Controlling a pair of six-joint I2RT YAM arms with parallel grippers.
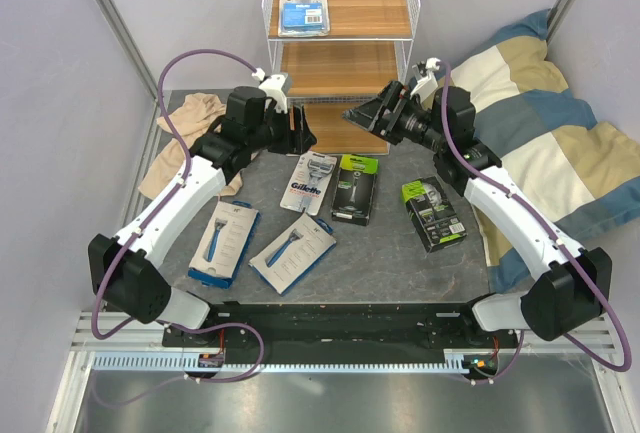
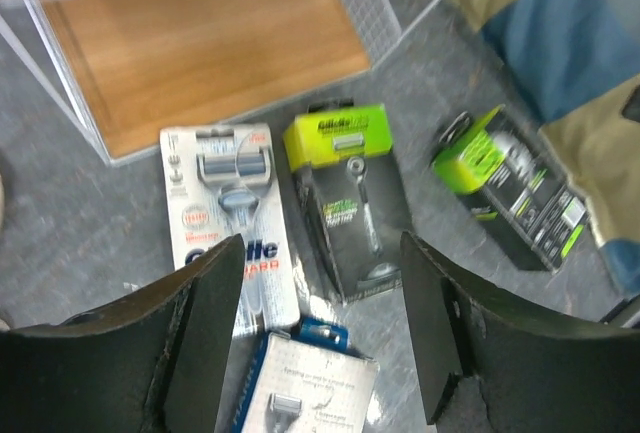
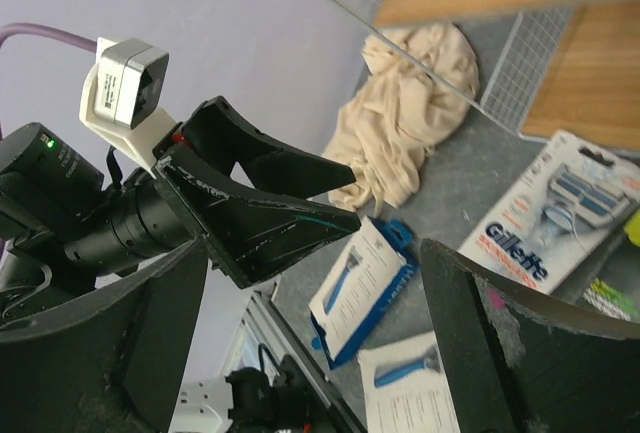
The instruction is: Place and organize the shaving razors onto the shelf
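The blister card lies below, so my left gripper will lower its open fingers onto the card's long edge away from the box [image 1: 292,183] [image 2: 172,218], where bare table leaves room.
The shelf [image 1: 365,11] stands at the back centre, with one white-and-blue razor card [image 1: 303,5] lying on its top board. On the table lie another blister card [image 1: 313,182], two black-and-green boxes [image 1: 355,188] [image 1: 434,213] and two white packs [image 1: 223,243] [image 1: 293,252]. My left gripper [image 1: 298,131] hovers open before the lowest board [image 2: 200,53], above the card [image 2: 225,213] and a box [image 2: 350,193], holding nothing. My right gripper [image 1: 370,113] is open and empty, pointing left at the left gripper's fingers [image 3: 290,188].
A beige cloth [image 1: 190,138] lies crumpled at the table's left back corner. A striped blue and cream cushion [image 1: 540,123] fills the right side, close to the right box. Wire sides of the shelf flank its boards.
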